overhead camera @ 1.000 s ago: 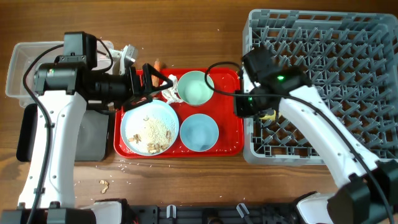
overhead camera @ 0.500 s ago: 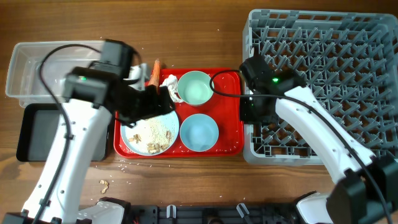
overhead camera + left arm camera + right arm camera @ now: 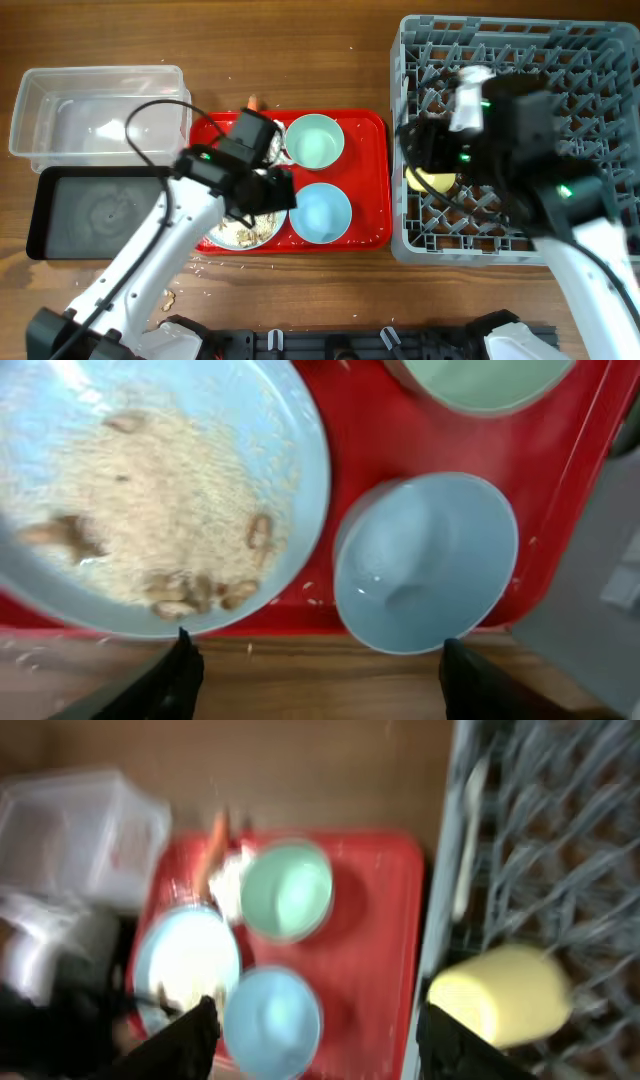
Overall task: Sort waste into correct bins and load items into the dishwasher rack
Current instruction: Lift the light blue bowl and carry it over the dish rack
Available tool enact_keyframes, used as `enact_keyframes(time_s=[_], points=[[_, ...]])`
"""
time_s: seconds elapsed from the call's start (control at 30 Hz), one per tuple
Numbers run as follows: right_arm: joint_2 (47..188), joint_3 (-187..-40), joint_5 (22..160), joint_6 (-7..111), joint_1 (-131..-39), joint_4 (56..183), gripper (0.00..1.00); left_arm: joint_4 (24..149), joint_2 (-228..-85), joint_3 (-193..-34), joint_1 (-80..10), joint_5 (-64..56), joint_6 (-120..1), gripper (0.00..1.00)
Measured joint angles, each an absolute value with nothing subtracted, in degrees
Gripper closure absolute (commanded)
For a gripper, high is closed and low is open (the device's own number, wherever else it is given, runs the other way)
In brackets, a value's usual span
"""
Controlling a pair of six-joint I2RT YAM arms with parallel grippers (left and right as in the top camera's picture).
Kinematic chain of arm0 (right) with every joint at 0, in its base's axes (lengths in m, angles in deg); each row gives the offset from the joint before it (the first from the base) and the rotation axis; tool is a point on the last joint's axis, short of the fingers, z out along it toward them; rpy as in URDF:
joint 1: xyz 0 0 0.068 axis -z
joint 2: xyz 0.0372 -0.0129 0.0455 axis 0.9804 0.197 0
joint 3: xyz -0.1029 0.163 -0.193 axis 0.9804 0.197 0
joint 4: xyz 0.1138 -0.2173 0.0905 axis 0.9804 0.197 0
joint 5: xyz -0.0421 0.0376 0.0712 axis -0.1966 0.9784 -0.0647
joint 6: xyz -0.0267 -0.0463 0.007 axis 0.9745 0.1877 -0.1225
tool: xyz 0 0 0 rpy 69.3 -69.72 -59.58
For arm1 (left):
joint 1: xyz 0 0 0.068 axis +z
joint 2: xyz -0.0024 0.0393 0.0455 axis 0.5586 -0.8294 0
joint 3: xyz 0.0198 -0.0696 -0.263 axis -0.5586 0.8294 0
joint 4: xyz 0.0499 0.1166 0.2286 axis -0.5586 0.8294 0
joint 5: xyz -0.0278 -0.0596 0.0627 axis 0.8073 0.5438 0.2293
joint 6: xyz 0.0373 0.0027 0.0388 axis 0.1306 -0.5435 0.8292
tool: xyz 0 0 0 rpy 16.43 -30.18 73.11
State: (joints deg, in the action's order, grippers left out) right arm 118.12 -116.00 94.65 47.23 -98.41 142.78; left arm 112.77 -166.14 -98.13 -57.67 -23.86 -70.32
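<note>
The bowl is empty and the rack has room. My right gripper should next move from the rack toward the red tray and down onto the pale-blue bowl's rim [image 3: 349, 213] [image 3: 319, 1020].
My left gripper [image 3: 270, 190] [image 3: 320, 680] is open and empty, low over the front edge of the red tray [image 3: 370, 180]. It hangs between the pale-blue plate [image 3: 150, 480] of beige crumbs and the pale-blue bowl [image 3: 320, 212] [image 3: 425, 565]. The pale-green bowl [image 3: 314, 142] stands behind. My right gripper [image 3: 425, 150] [image 3: 330, 1040] is open and raised over the grey dishwasher rack [image 3: 560, 60]. The yellow cup [image 3: 432, 180] [image 3: 500, 995] lies in the rack's left side. The carrot [image 3: 254, 101] and white tissue [image 3: 272, 148] sit at the tray's back. The red wrapper is out of view.
The clear tub [image 3: 100, 105] stands at the back left, with the black tray [image 3: 100, 210] in front of it. Loose crumbs [image 3: 167, 297] lie on the wooden table near the front. My left arm covers part of the plate in the overhead view.
My left gripper moved from the back of the red tray forward over the plate. My right gripper let go of the yellow cup in the rack and rose away to the right.
</note>
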Motion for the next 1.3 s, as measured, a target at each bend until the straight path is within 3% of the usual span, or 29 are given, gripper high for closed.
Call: enact_keyframes(time_s=[0.1,0.13,0.2,0.37,0.6,0.8,0.9,1.1,1.2,1.3], points=[[128.3,-114.1,96.6,48.0,-104.9,144.9,0.38,116.6,-164.7,-108.5,-48.1,-24.5,-70.1,0.10],[132.1,-113.7,96.2,47.7,-107.7,145.2,0.38,117.2,-163.9,-111.5,-45.6,-24.7,-69.9,0.00],[138.5,-113.4,94.3,46.3,-112.1,144.6,0.34,117.7,-161.2,-117.0,-40.8,-25.1,-69.4,0.00],[148.2,-113.2,91.3,44.5,-113.7,144.0,0.50,122.0,-157.7,-118.6,-36.1,-25.2,-69.3,0.00],[153.9,-112.3,94.1,44.7,-114.0,141.0,0.96,123.0,-158.0,-118.6,-35.8,-25.2,-69.3,0.00],[152.5,-112.3,91.6,42.6,-114.1,140.8,0.96,123.0,-158.0,-118.6,-35.8,-25.2,-69.3,0.00],[143.6,-112.6,84.7,42.6,-114.0,140.9,0.96,123.0,-158.0,-118.6,-35.8,-25.1,-69.3,0.00],[124.8,-114.2,57.8,37.3,-113.4,144.3,0.96,123.0,-158.0,-118.6,-35.8,-25.2,-69.3,0.00],[123.4,-114.2,41.4,34.7,-110.0,144.1,0.95,123.0,-158.0,-118.6,-35.8,-25.1,-69.3,0.00],[126.3,-114.2,26.4,34.4,-100.9,140.3,0.96,123.0,-158.0,-118.6,-35.8,-25.1,-69.3,0.00]])
